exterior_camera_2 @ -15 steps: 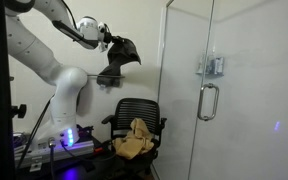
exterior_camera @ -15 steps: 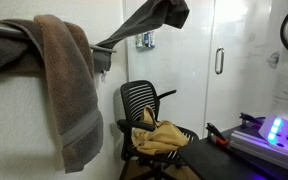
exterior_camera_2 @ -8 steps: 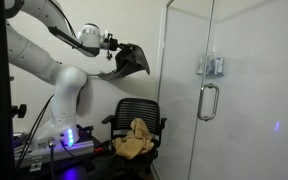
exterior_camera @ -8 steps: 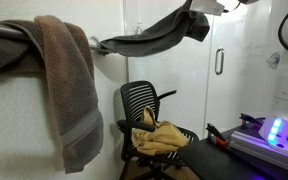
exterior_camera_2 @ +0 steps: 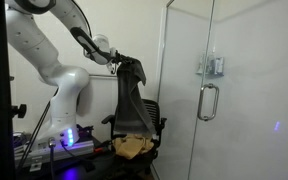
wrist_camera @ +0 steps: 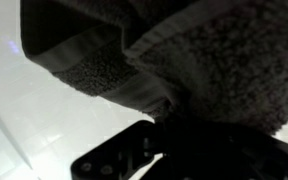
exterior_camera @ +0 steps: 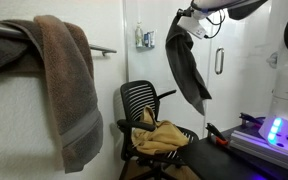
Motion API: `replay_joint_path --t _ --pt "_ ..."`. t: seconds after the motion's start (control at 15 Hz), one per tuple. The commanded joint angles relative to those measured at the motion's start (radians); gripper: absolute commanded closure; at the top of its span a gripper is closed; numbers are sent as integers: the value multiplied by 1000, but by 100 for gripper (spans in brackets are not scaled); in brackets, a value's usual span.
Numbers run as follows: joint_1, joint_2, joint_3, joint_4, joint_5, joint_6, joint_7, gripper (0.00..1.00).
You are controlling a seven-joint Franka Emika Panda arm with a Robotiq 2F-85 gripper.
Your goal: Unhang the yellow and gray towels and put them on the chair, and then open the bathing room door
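Note:
The gray towel hangs beside the chair seat, so next my gripper will move well down and across to above the seat with the yellow towel and let go of the gray towel.
The dark gray towel hangs straight down from my gripper, which is shut on its top edge, above and just beyond the black chair. In an exterior view the gray towel drapes in front of the chair back, below the gripper. The yellow towel lies crumpled on the chair seat and also shows as the yellow towel. The gray towel fills the wrist view over a dark finger. The bathing room door stands shut, its handle untouched.
A large brown towel drapes over the wall rail close to the camera. A small metal fixture sits on the wall. The robot base with blue lights and a black table stand beside the chair.
The gray towel has come off the rail: it was stretched between rail and gripper and now hangs free. The gripper carried it away from the rail toward the chair.

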Motion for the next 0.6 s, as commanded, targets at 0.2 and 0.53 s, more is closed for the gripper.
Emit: replay_joint_path --t 0.2,0.53 --pt "517 -10 -403 64 -240 -35 -29 98" --pt "865 29 -820 166 -361 -61 -32 98"
